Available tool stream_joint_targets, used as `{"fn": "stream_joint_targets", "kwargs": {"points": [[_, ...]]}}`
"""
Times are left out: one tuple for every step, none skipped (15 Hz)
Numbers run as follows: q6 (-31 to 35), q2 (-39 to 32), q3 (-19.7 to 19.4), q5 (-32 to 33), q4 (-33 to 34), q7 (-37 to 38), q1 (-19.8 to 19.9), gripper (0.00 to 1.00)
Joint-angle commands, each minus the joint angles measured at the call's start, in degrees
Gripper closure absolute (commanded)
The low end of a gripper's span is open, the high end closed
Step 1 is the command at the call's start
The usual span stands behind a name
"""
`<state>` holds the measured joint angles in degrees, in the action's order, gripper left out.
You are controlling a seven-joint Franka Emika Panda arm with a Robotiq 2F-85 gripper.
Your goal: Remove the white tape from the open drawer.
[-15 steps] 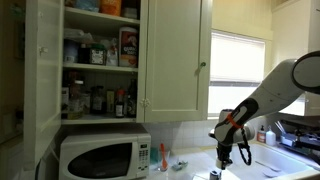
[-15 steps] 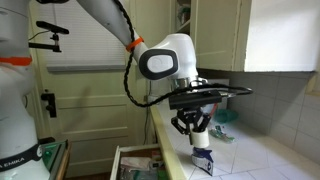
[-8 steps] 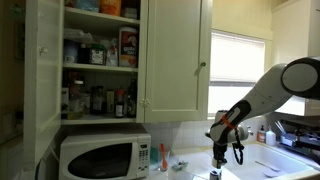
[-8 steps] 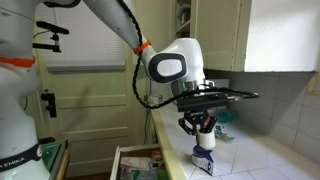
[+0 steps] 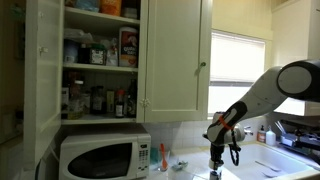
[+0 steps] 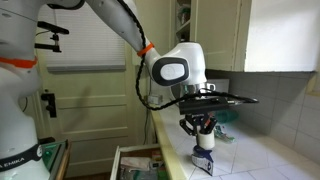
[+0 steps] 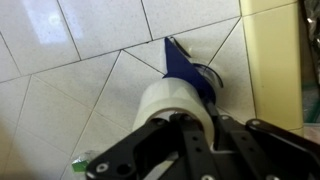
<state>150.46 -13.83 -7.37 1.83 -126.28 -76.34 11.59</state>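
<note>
My gripper will ease down slightly and release the white tape's side, as the white tape (image 6: 205, 141) is already clear of the open drawer (image 6: 128, 160), low over the tiled counter.
The white tape (image 7: 172, 104) is a broad roll, with a separate blue object standing on the counter below it. My gripper (image 7: 190, 128) is shut on the roll's wall, just above the white tiled counter (image 7: 70, 90). In an exterior view the gripper (image 6: 203, 128) holds the tape (image 6: 205, 141) just over the blue object on the counter; whether it touches the blue object I cannot tell. The open drawer (image 6: 128, 160) lies below and to the left of the counter edge. In an exterior view the gripper (image 5: 217, 157) hangs low over the counter.
A microwave (image 5: 100, 156) stands on the counter under an open cupboard full of bottles (image 5: 100, 60). A sink area (image 5: 290, 150) with bottles lies beside a window. A teal object (image 6: 226, 117) sits on the counter behind the gripper. A green-white scrap (image 7: 82, 163) lies on the tiles.
The arm has shifted slightly along the counter with the tape in its jaws and sunk a little. The grip has not changed.
</note>
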Motion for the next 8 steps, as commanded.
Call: {"fn": "stream_joint_targets", "kwargs": {"points": [[-2.6, -1.3, 1.7, -1.1, 1.6, -1.3, 1.5, 0.96], [-2.7, -1.5, 1.9, -1.0, 1.7, -1.3, 1.6, 0.96], [-2.9, -1.6, 2.1, -0.9, 1.7, -1.2, 1.6, 0.96], [-3.1, -1.8, 2.3, -1.0, 1.8, -1.3, 1.7, 0.96], [-3.3, -1.9, 2.4, -1.0, 1.8, -1.3, 1.8, 0.96], [-3.6, -2.0, 2.5, -1.0, 1.8, -1.2, 1.8, 0.96], [-3.8, -2.1, 2.5, -0.8, 1.8, -1.1, 1.8, 0.96], [-4.0, -2.1, 2.4, -0.6, 1.8, -0.9, 1.8, 0.96]]}}
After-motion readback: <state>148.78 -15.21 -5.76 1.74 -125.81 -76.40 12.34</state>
